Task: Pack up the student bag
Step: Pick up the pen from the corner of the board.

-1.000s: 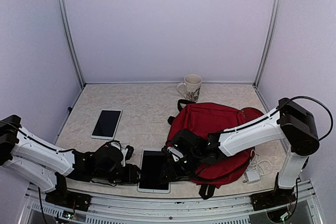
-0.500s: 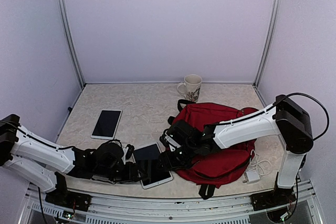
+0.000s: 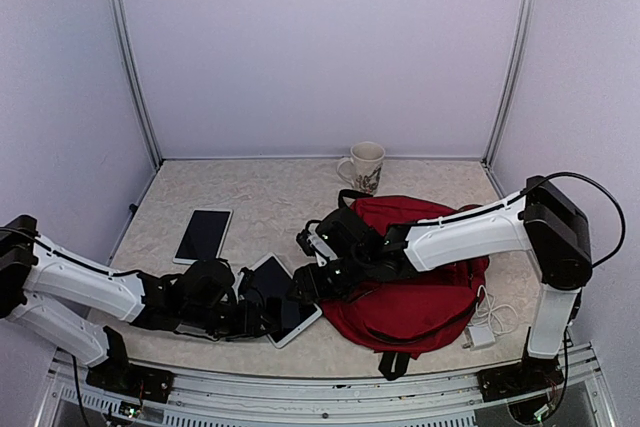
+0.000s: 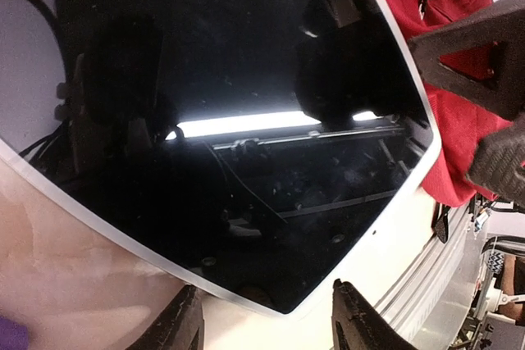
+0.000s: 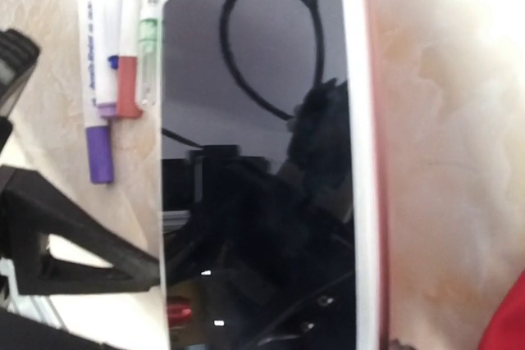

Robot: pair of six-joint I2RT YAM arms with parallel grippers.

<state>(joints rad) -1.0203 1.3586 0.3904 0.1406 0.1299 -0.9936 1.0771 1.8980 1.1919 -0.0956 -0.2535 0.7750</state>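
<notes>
My right gripper will next move toward the bag [image 3: 420, 292], onto the near end of the tablet's bag-side edge [image 3: 318, 308], because this is to its right in the top view.
The student bag [image 3: 420, 292], dark red with black straps, lies at the right of the table and shows in the left wrist view as the student bag [image 4: 459, 120]. A white tablet [image 3: 282, 299] with a black screen lies askew between the arms and fills both wrist views: tablet [image 4: 246, 120], tablet [image 5: 262, 186]. My left gripper [image 3: 258, 317] is open, its fingers [image 4: 184, 325] flanking the tablet's near corner. My right gripper [image 3: 303, 285] is at the tablet's bag-side edge. Its two fingers [image 4: 484, 47] stand apart there. The tablet hides them in the right wrist view.
A second tablet [image 3: 203, 236] lies at the left. A patterned mug [image 3: 365, 165] stands behind the bag. A white charger with its cable [image 3: 482, 329] lies at the front right. Several markers [image 5: 102, 79] lie beside the tablet.
The tablet has swung askew and shifted left and back from the front edge, the right gripper moving with it. The left fingers have spread wider.
</notes>
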